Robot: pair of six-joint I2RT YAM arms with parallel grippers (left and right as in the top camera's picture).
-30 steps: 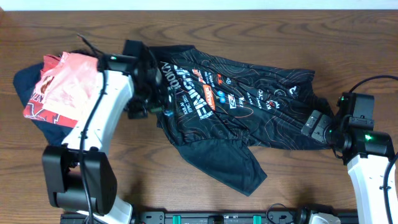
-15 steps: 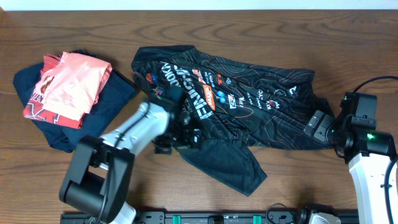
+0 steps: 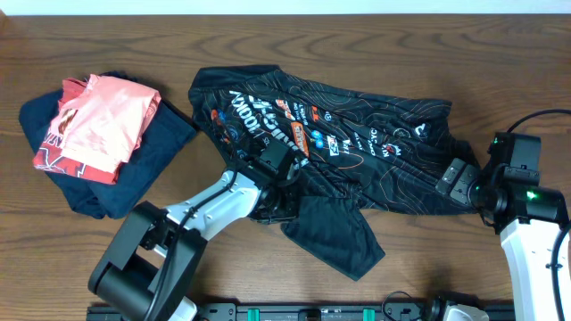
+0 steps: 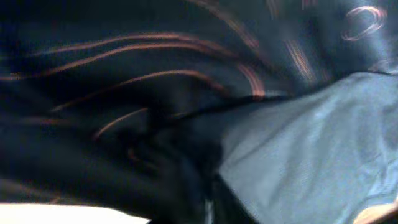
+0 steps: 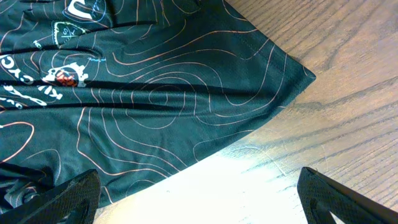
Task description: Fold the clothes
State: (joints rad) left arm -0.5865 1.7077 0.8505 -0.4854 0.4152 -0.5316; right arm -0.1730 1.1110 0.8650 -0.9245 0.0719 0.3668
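My open right gripper moves down and toward the right in the wrist view onto the garment's near corner (image 3: 469, 210) (image 5: 301, 78) next. That corner lies ahead of its fingers.
The clothes (image 3: 366, 134), a black garment with fine red and white contour lines and logos, lie spread and crumpled across the middle of the table. My left gripper (image 3: 282, 198) presses into its lower middle, beside the plain dark flap (image 3: 335, 234). The left wrist view is filled with dark fabric (image 4: 124, 93) bunched right at the jaws, which are shut on it. My right gripper (image 3: 451, 184) stands open at the garment's right edge; the hem (image 5: 155, 106) lies just ahead of its wide-apart fingers (image 5: 62, 199), with bare wood between them.
A salmon-pink shirt (image 3: 98, 120) lies folded on a navy-blue garment (image 3: 156, 147) at the left of the wooden table (image 3: 357, 36). The right arm's base (image 3: 535, 250) stands at the front right.
My left arm swung from the garment's upper-left collar down to its lower middle, and its gripper closed on the fabric there. The right arm stayed put.
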